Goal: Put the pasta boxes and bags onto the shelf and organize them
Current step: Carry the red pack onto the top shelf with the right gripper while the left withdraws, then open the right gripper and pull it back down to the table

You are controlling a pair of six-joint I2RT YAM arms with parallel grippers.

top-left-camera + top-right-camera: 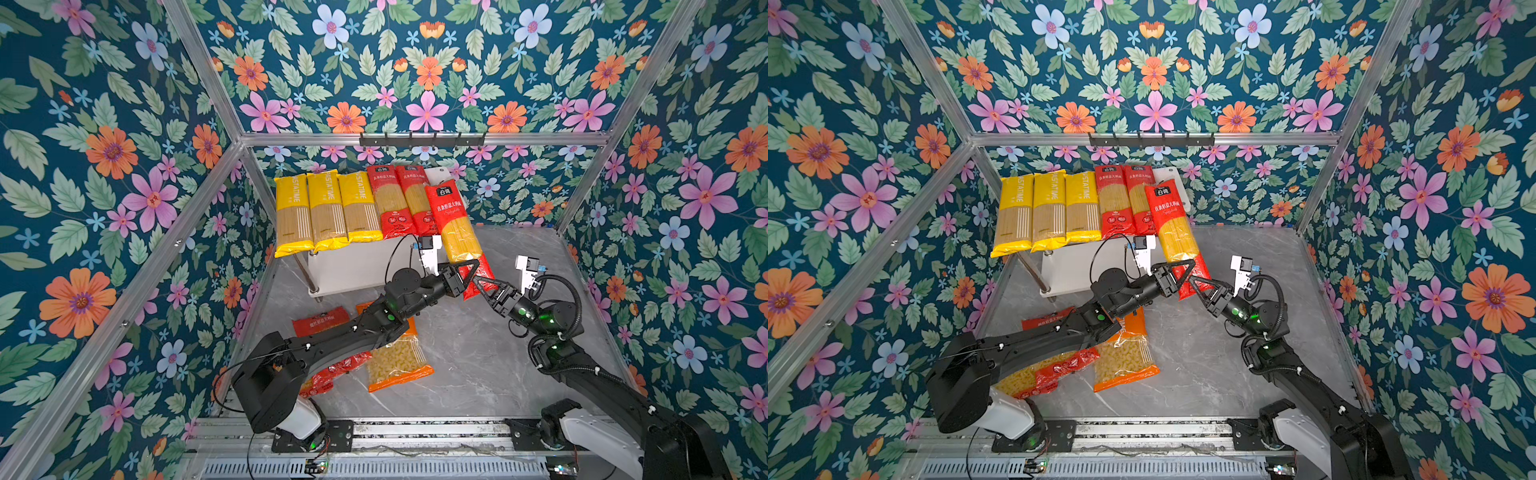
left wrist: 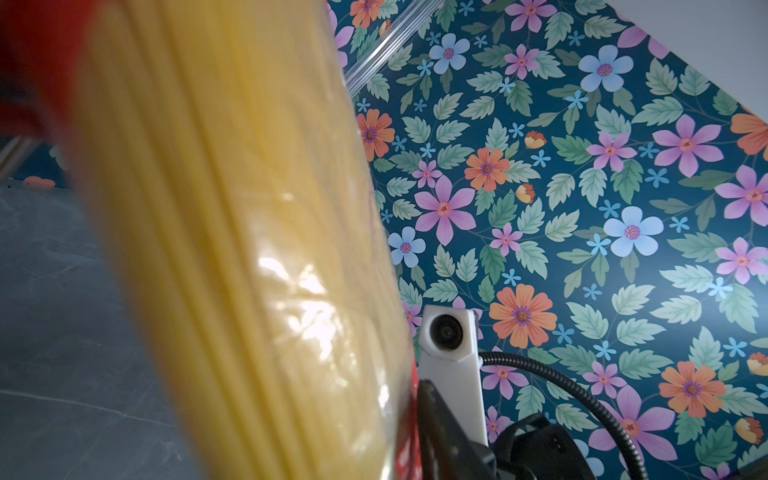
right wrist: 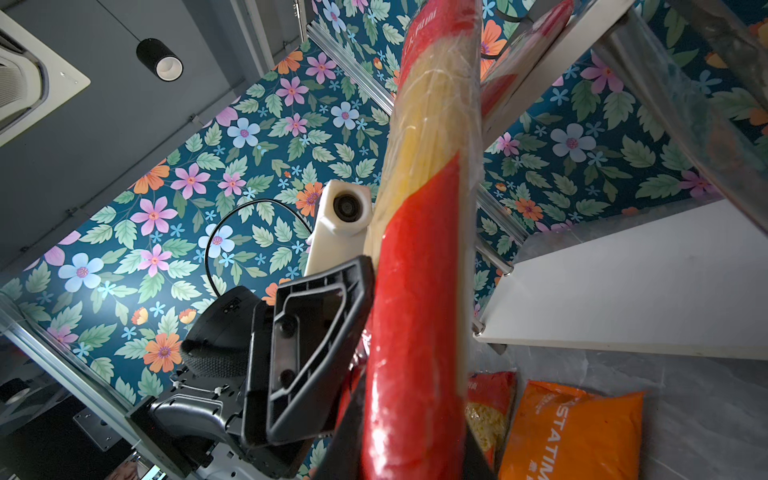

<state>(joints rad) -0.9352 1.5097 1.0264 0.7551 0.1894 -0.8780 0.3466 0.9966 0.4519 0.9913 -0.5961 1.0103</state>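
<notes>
I will next move my right gripper outward, carry the long red spaghetti pack onto the top board's bare end beside the red packs and let go of it, because that spot is empty.
A long red spaghetti pack (image 1: 455, 224) (image 1: 1173, 232) hangs tilted off the shelf's right end, upper end by the top board (image 1: 440, 172). My right gripper (image 1: 482, 286) (image 3: 411, 457) is shut on its lower red end. My left gripper (image 1: 467, 274) sits just above on the same pack; one finger (image 3: 316, 332) lies against its side, grip unclear. Three yellow packs (image 1: 328, 212) and two red ones (image 1: 403, 201) lie side by side on the top board. The lower board (image 1: 353, 270) is bare. Two short red bags (image 1: 320, 322) (image 1: 336, 372) and an orange bag (image 1: 399, 361) lie on the table under my left arm.
A black hook rail (image 1: 422, 139) runs along the back frame above the shelf. Aluminium posts (image 1: 582, 195) and flowered walls close in the marble table (image 1: 478, 353). The shelf's metal leg (image 1: 307, 274) stands near my left arm.
</notes>
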